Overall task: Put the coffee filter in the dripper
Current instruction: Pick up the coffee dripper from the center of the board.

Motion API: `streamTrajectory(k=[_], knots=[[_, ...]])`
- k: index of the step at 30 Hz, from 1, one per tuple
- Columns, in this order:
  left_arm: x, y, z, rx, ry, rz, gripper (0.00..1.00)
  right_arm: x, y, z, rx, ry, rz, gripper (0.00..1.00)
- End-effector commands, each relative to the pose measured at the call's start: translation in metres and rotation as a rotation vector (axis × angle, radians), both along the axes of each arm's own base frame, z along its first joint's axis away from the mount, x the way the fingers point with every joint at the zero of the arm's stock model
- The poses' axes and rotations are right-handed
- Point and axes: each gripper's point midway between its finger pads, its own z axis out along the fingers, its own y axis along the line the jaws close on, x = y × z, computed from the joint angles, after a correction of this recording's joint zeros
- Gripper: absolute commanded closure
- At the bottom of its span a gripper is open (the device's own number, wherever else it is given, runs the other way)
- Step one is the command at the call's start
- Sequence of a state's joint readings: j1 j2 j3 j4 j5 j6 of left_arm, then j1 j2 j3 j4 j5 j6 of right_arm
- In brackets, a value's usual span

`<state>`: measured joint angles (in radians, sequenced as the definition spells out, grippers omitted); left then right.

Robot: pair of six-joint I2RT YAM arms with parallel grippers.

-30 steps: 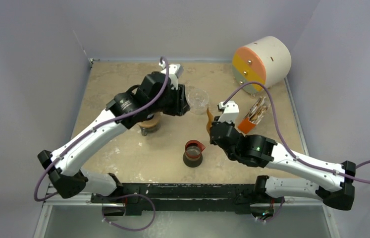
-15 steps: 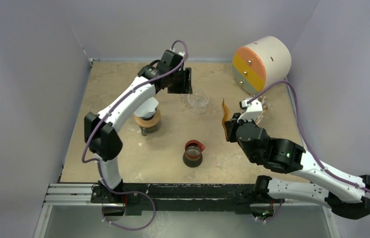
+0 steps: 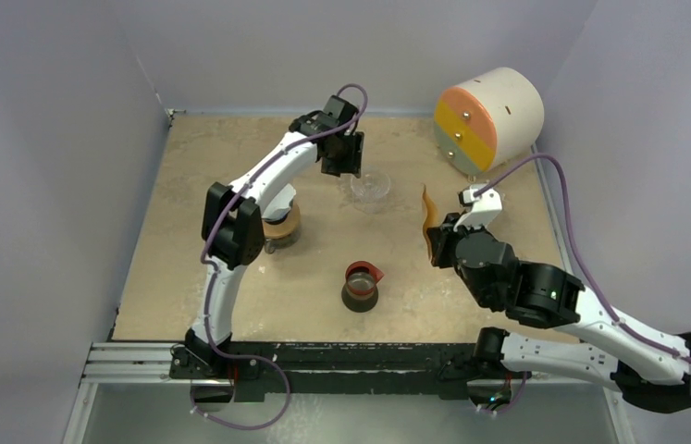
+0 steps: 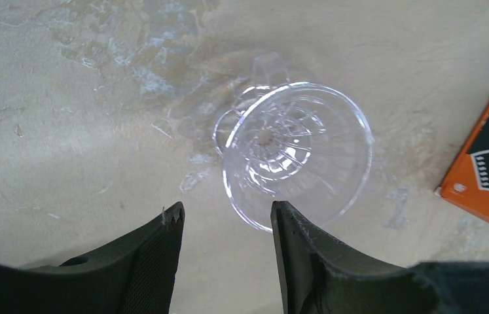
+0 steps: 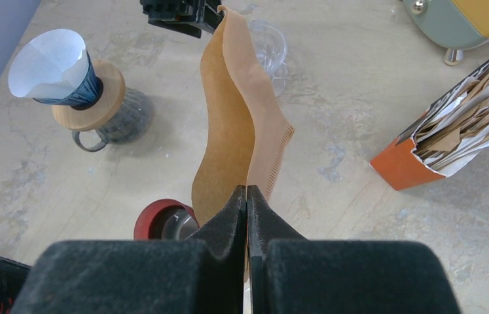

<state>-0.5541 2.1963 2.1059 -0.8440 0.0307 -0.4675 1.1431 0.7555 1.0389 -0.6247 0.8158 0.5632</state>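
The nearest rim (image 3: 360, 198) (image 4: 247, 218) of the clear ribbed cone is still below my left gripper's fingers. I will next lower them on both sides of that rim.
My right gripper (image 5: 247, 193) is shut on the lower edge of a brown paper coffee filter (image 5: 235, 124), holding it upright above the table; it also shows in the top view (image 3: 429, 213). The deep-blue dripper (image 5: 74, 88) stands at the left on a tan wooden ring (image 5: 97, 104) over a glass server, with a white paper filter (image 5: 48, 59) in it. My left gripper (image 4: 227, 212) is open and empty, its right finger over the near rim of a clear ribbed glass cone (image 4: 294, 154) at the back middle (image 3: 366, 185).
A red-rimmed dark cup (image 3: 362, 277) stands at the front middle. An orange box of paper filters (image 5: 444, 144) sits to the right. A large white cylinder with an orange and yellow face (image 3: 489, 116) lies at the back right. Walls close the left and back.
My left arm has stretched out and its gripper has moved back and right, from beside the dripper to over the clear glass cone. My right gripper has carried the brown filter right and up.
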Motion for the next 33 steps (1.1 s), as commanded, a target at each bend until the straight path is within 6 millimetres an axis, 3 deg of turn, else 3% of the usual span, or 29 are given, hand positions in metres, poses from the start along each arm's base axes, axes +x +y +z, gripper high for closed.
streamTrajectory(k=[1,8,15,23,28,33], knots=[[0.014,0.007,-0.009,0.027,-0.002,0.004,0.5,-0.001,-0.005,0.001,-0.003,-0.009,0.001,1.0],[0.016,-0.001,-0.038,0.021,0.055,-0.009,0.53,-0.003,-0.005,-0.001,-0.002,-0.003,0.009,1.0],[0.015,-0.014,-0.043,-0.034,0.077,-0.031,0.66,-0.003,-0.003,-0.005,-0.011,0.006,0.015,1.0],[0.016,-0.019,-0.034,-0.067,0.074,-0.043,1.0,-0.003,-0.001,-0.011,-0.013,0.019,0.021,1.0],[0.014,-0.023,-0.016,-0.101,0.056,-0.058,1.0,-0.004,-0.002,-0.01,-0.012,0.022,0.017,1.0],[0.005,-0.029,0.015,-0.168,0.04,-0.09,1.0,-0.006,-0.006,-0.009,-0.011,0.029,0.012,1.0]])
